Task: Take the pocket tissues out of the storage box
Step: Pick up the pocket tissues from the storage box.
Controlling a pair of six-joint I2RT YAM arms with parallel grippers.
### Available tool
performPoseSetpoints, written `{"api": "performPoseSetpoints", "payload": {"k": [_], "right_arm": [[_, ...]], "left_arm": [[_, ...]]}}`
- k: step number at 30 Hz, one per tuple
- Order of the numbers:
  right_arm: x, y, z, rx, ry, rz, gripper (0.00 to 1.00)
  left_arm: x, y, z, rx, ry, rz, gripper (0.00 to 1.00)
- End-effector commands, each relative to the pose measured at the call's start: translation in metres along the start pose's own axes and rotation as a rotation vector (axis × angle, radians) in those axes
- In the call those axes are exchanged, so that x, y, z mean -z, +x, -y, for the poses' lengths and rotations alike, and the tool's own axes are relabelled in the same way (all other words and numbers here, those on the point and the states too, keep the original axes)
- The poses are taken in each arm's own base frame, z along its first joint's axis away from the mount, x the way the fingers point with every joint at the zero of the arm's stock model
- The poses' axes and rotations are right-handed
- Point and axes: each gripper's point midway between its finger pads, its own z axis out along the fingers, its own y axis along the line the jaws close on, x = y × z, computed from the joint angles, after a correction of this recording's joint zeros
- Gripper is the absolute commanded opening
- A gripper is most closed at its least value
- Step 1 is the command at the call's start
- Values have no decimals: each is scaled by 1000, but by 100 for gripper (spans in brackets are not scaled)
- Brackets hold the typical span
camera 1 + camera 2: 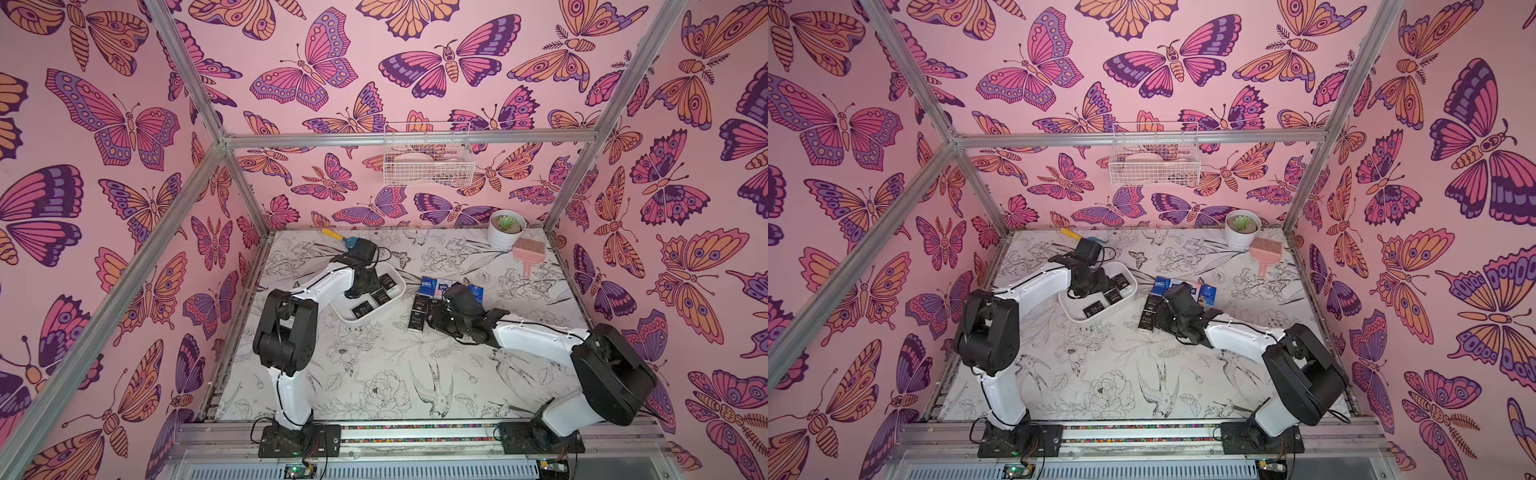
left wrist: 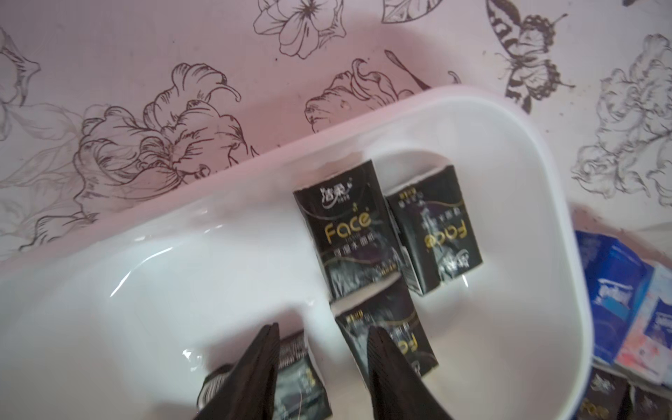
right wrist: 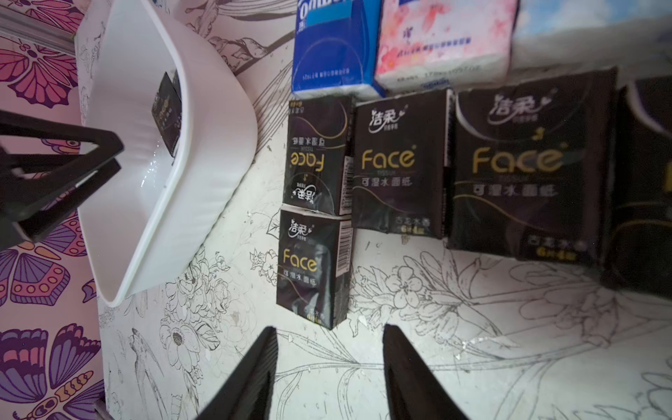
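The left gripper moves down inside the storage box onto the near end of the upright-lettered black packet (image 2: 362,278) next, as bare box bottom beside it leaves finger room.
The white storage box (image 1: 345,316) lies at the table's middle left, also seen in the left wrist view (image 2: 545,203). Several black pocket tissues (image 2: 345,232) lie flat on its floor. My left gripper (image 2: 323,327) hovers over the box, above the packets, and is open. One finger is over a black packet (image 2: 400,345) and the other over another packet (image 2: 298,382), with bare box floor between them. To the right of the box, black packets (image 3: 400,163) lie in rows on the table, with a blue packet (image 3: 331,47) and a pink-white packet (image 3: 443,40) behind them. My right gripper (image 3: 331,328) hovers open and empty just in front of the nearest black packet (image 3: 309,269).
A white wire basket (image 1: 428,166) hangs on the back wall. A white plant pot (image 1: 505,230) and a pink brush (image 1: 525,251) stand at the back right. A yellow-and-blue tool (image 1: 336,237) lies at the back left. Metal frame posts line the table's sides.
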Motion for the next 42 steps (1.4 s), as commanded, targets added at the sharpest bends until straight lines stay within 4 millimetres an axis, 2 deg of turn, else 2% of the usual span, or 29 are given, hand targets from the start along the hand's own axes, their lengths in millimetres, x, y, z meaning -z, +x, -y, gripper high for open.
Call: {"api": "performPoseSetpoints", "payload": {"k": [1,6,12,18,22,27,34,38,40,42], "right_arm": [[4,1,0,33,14,-9,51],[1,4,0,28,5,-20,51],[-3,7,-1,26,-5,-37,51],[-8,12,-1,12,-15,-60,50],[-15,16,3,5,-5,-80,49],[-15,18,1,7,-13,-87,49],[-12,18,2,15,-13,-88,49],[-9,19,5,21,-4,-88,49],[1,14,3,17,-18,-69,49],[5,12,11,7,-5,-65,49]], "left_arm": [[-19,-3,7,24,23,6,45],[-41,-4,8,36,33,22,45],[-60,9,-6,56,3,18,42],[-72,22,-19,74,-18,9,26],[-70,27,-25,89,-26,20,17],[-48,17,-33,82,-51,90,8],[-4,-1,-23,6,5,171,2],[19,6,-14,-35,74,164,2],[33,11,-10,-66,102,157,2],[48,18,-5,-107,126,146,2]]}}
